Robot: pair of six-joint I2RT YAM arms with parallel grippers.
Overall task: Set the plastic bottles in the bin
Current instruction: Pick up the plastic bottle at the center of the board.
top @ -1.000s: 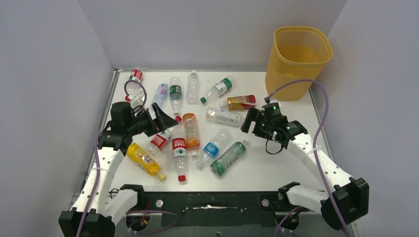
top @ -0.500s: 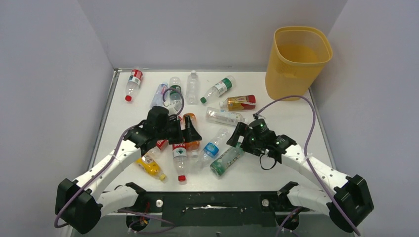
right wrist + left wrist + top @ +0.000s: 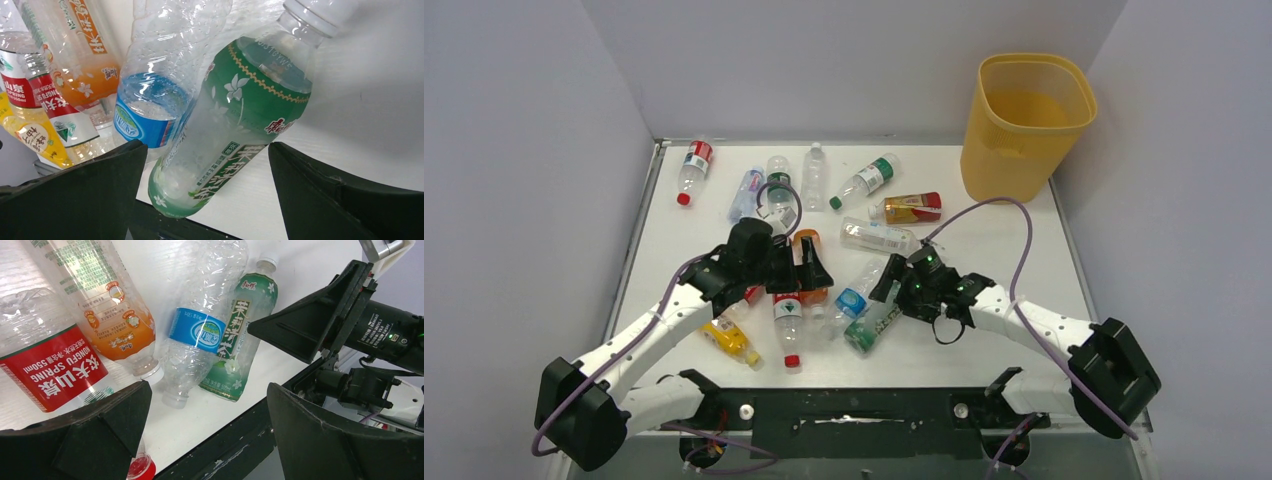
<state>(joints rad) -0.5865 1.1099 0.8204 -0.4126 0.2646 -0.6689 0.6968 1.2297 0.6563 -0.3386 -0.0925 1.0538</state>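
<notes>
I will bring my right gripper down along the green-labelled bottle, away from my base, and onto the label's cap-side part [image 3: 892, 296] [image 3: 257, 95].
Plastic bottles lie scattered on the white table [image 3: 984, 340]. The yellow-orange bin [image 3: 1028, 125] stands at the back right. My right gripper [image 3: 888, 291] [image 3: 207, 175] is open, low over a green-labelled bottle [image 3: 869, 328] [image 3: 235, 125] whose base end lies between its fingers. My left gripper [image 3: 810, 268] [image 3: 210, 410] hangs open above an orange bottle [image 3: 808, 240] [image 3: 112, 320]. Below it are a red-labelled bottle [image 3: 787, 320] [image 3: 50, 365] and a blue-labelled clear bottle [image 3: 852, 300] [image 3: 200, 330]. Neither gripper holds anything.
A yellow bottle [image 3: 724, 337] lies at the near left. Several more bottles lie across the back, among them a red-labelled one [image 3: 692, 165], an amber one [image 3: 911, 207] and a clear one [image 3: 876, 236]. Grey walls close in three sides.
My left gripper swung from the left edge rightward to the middle cluster. My right gripper moved left and nearer, down over the green-labelled bottle. Both stayed open.
</notes>
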